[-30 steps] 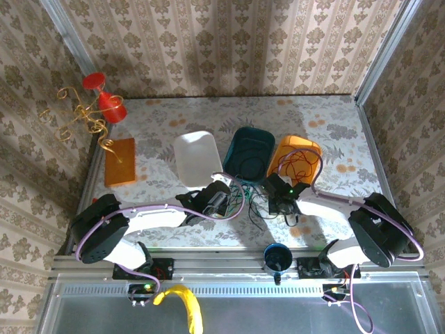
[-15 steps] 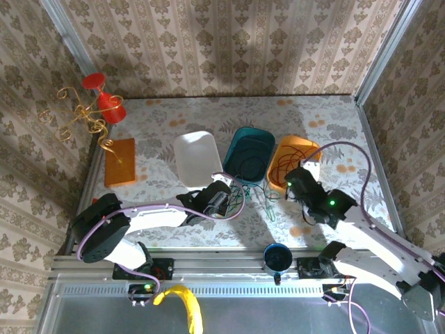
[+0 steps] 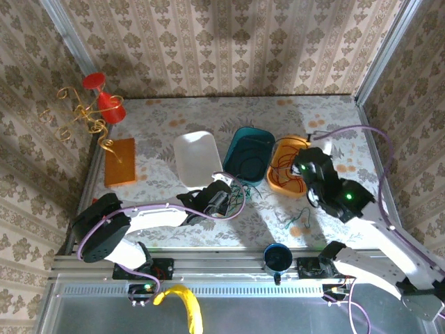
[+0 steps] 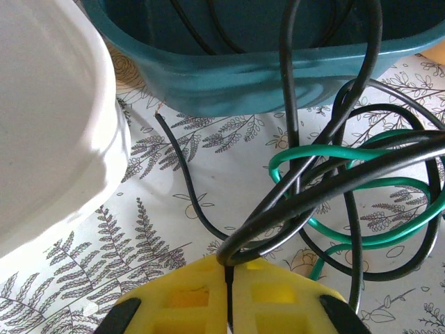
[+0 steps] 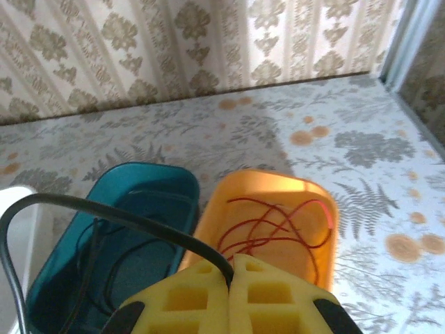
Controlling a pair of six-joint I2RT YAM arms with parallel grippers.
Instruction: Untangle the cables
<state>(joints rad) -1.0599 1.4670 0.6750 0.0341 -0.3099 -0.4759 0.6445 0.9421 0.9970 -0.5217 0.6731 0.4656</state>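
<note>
My right gripper should next swing across, lower and release the matching cable inside the teal bin (image 3: 248, 157) (image 5: 128, 259), which has its black cable and lies below on the white tray's side.
My left gripper (image 4: 229, 263) is shut on a black cable (image 4: 327, 182) low over the table, just in front of the teal bin (image 4: 243, 76). Black loops and a green cable (image 4: 361, 240) tangle to its right. From above, the left gripper (image 3: 221, 202) sits between the white tray (image 3: 197, 158) and the tangle (image 3: 245, 195). My right gripper (image 5: 231, 266) is shut on a black cable (image 5: 104, 210), raised above the orange bin (image 5: 316, 198), which holds a red cable (image 5: 278, 224). Another green cable (image 3: 297, 217) lies loose on the table below the right gripper (image 3: 300, 169).
The teal bin (image 3: 249, 154) has black cable inside. The white tray (image 4: 49, 139) stands close on the left gripper's left. A blue cup (image 3: 277, 256) sits at the near edge, an orange pad (image 3: 119, 161) and a red-and-gold ornament (image 3: 97, 108) at the far left.
The right arm has risen and swung right and back, from the tangle to above the orange bin, carrying a black cable. A green cable now lies apart near the front. The left arm stayed.
</note>
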